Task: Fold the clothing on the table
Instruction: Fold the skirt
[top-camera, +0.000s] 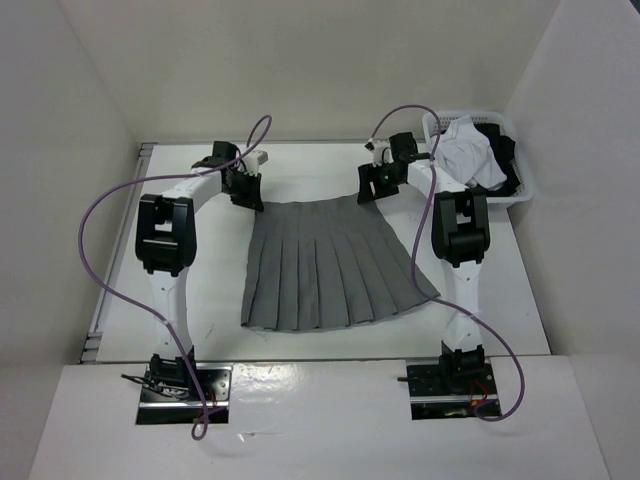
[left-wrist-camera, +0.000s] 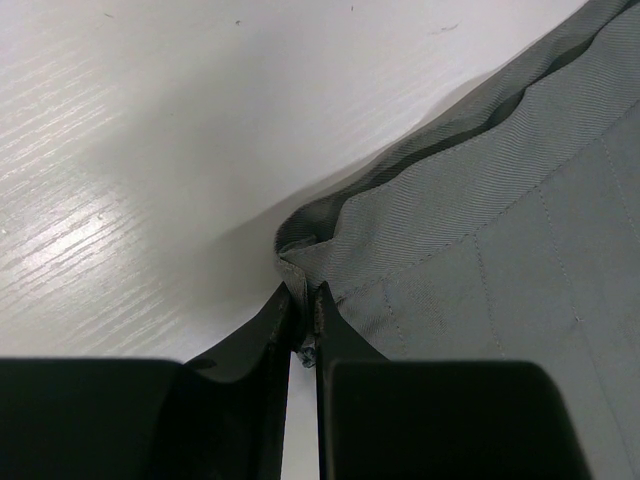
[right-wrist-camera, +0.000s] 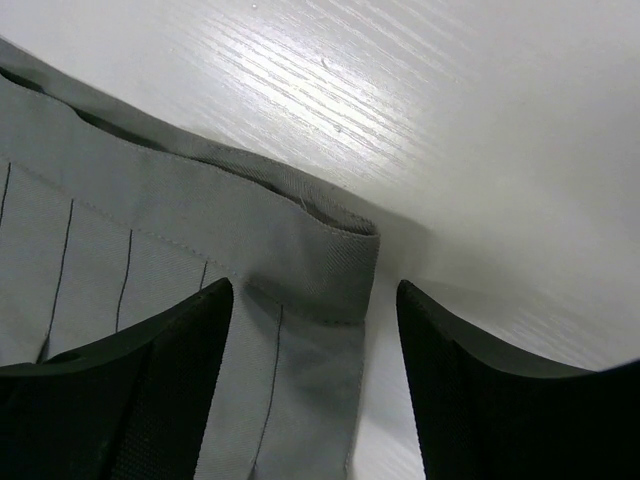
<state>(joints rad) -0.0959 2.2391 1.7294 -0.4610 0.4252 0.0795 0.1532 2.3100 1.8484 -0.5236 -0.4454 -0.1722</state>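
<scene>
The left gripper raises the skirt's waistband corner it holds next, carries it back toward the hem (top-camera: 260, 321) and releases it to fold the flat skirt.
The clothing (top-camera: 330, 265), a grey pleated skirt, lies flat on the white table (top-camera: 210, 290), waist at the far side and hem toward the arm bases. My left gripper (top-camera: 248, 195) is at the waistband's left corner. In the left wrist view that gripper (left-wrist-camera: 303, 293) is shut on the waistband corner (left-wrist-camera: 300, 255), fabric pinched between its black fingers. My right gripper (top-camera: 372, 192) is at the waistband's right corner. In the right wrist view it (right-wrist-camera: 315, 290) stands open, straddling the waistband end (right-wrist-camera: 340, 260), with the left finger (right-wrist-camera: 170, 340) over the skirt and the right finger over bare table.
A white lattice basket (top-camera: 528, 188) holding white and black garments stands at the far right of the table, just beyond the right arm. White walls enclose the table on the left, back and right. Purple cables loop off both arms.
</scene>
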